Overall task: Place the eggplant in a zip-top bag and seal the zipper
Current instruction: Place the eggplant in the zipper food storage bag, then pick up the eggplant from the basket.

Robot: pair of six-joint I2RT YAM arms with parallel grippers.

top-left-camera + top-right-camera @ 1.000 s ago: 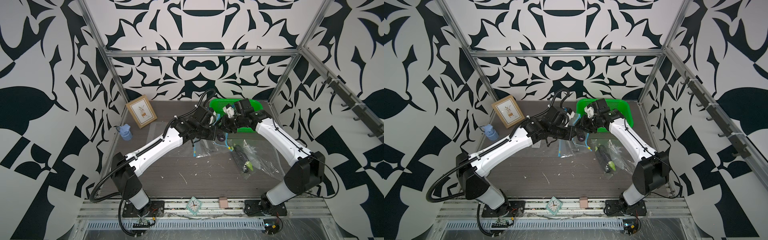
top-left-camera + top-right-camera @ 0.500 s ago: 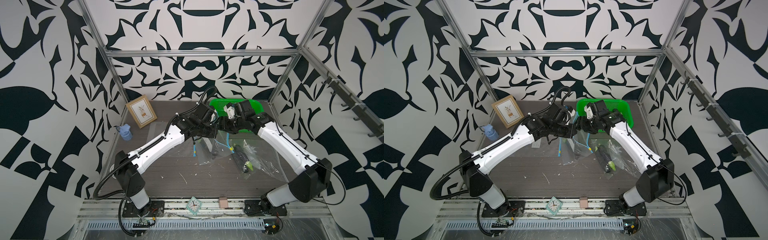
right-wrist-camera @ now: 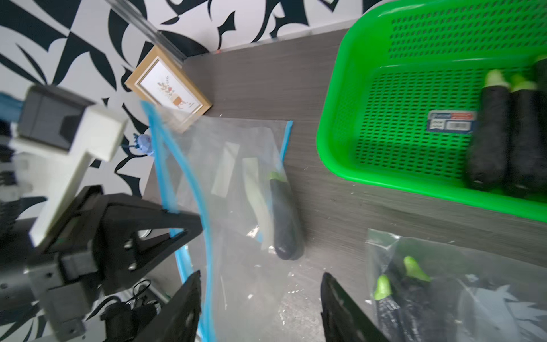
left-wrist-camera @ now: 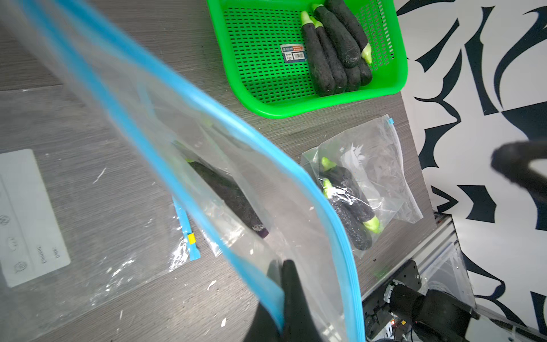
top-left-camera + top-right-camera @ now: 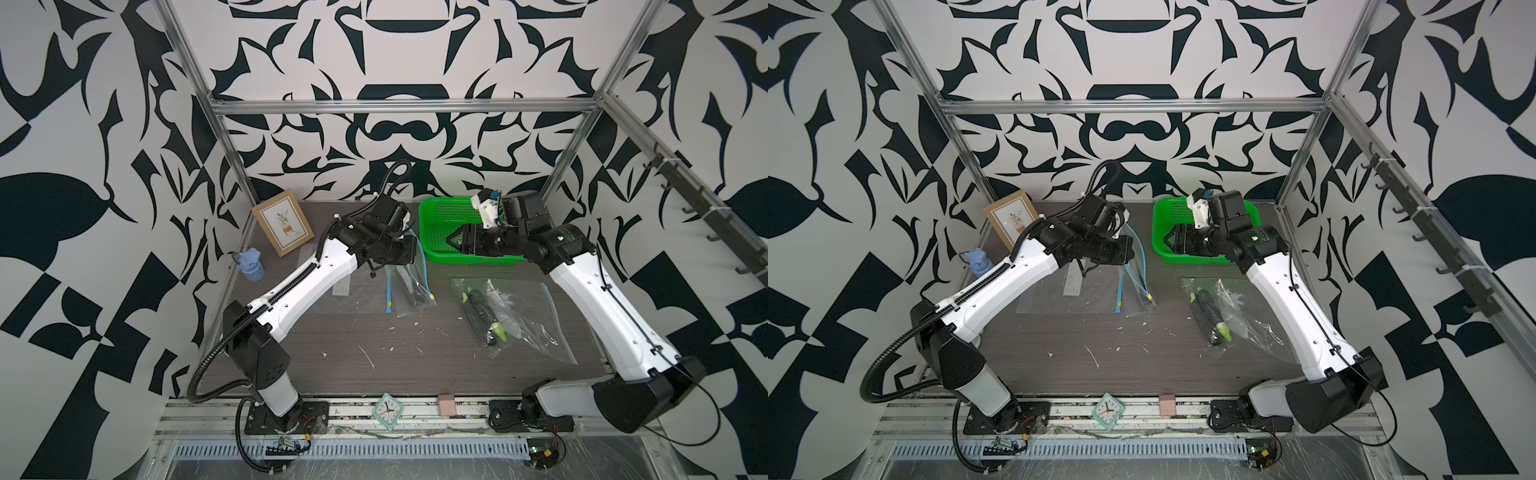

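Note:
The eggplant's outer side is clear, so the right gripper should next swing away from the bag and down into the green basket, onto the eggplant [image 3: 489,132] beside the label.
A clear zip-top bag [image 5: 409,286] with a blue zipper strip hangs from my left gripper [image 5: 413,249], which is shut on one zipper edge [image 4: 275,305]. Its two blue strips stand apart in the left wrist view, so the mouth gapes. A dark eggplant [image 4: 228,195] with a green cap lies inside the bag [image 3: 236,183], low near the table. My right gripper [image 5: 451,240] is open and holds nothing. It hovers at the left rim of the green basket [image 5: 428,216], a short way right of the bag. In the right wrist view its fingertips [image 3: 194,278] flank the bag's lower part.
The green basket [image 4: 296,111] holds several more eggplants [image 4: 325,56]. A second clear bag [image 5: 511,316] with eggplants lies on the table at the right. Flat spare bags [image 5: 345,291] lie under my left arm. A picture frame [image 5: 282,227] and a blue object [image 5: 250,264] stand at the back left.
My right gripper has opened, let go of the bag mouth and drawn back right toward the basket. My left gripper has kept its hold and shifted slightly left with the bag.

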